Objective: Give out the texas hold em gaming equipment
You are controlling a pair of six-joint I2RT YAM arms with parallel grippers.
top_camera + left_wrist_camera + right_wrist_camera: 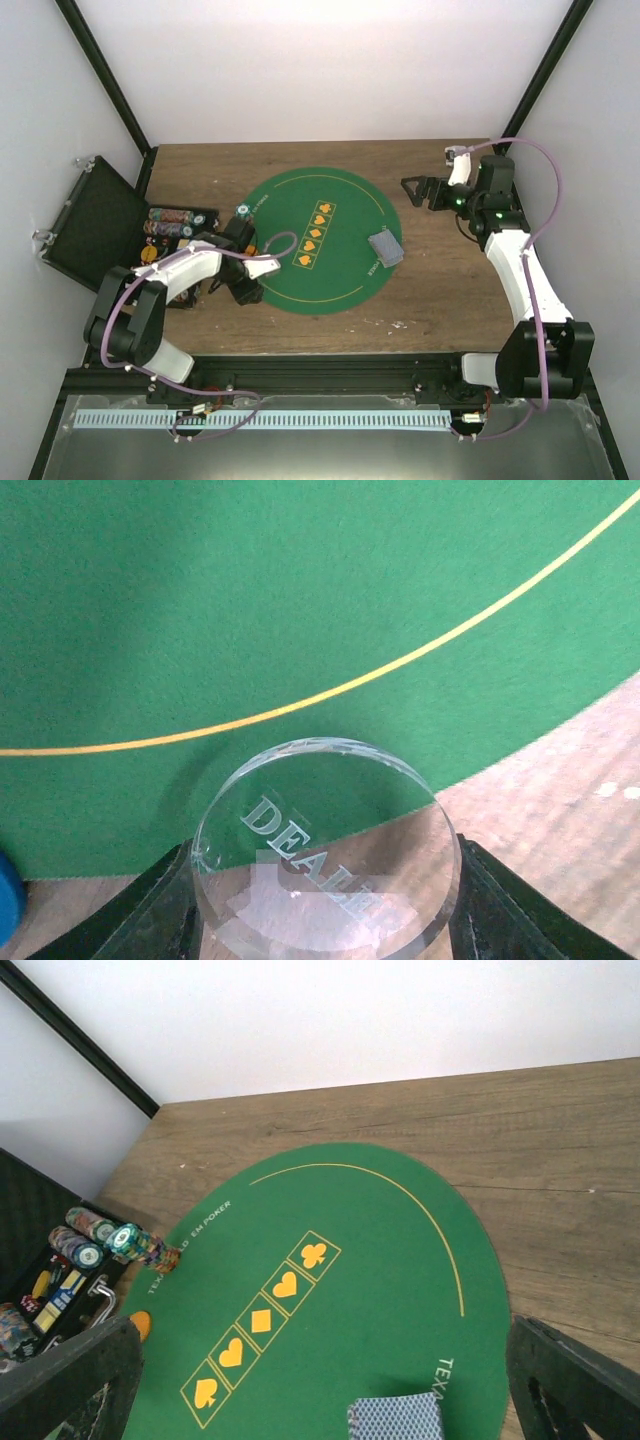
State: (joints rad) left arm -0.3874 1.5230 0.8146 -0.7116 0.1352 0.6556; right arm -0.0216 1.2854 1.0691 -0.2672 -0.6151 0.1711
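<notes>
My right gripper is open, and next I will bring it across the mat [345, 285] onto the rim of the clear disc [325, 850] between my left gripper's fingers.
My left gripper [243, 290] sits at the near-left edge of the green mat [345, 285]. It is shut on a clear round disc [325, 850] engraved "DEALER", held flat by its edges between the black fingers [140, 920] just above the mat's rim. A blue disc [8, 900] shows at the lower left, on the wood. A grey-blue-backed deck of cards [385, 248] lies on the mat's right side and also shows in the right wrist view [395, 1418]. An orange disc [141, 1323] lies at the mat's left edge. My right gripper [420, 190] is open, empty and raised beyond the deck.
An open black case [95, 220] holding rows of chips [170, 215] stands at the left. A stack of chips [243, 210] stands at the mat's left rim. Bare wood table [440, 290] lies right of the mat.
</notes>
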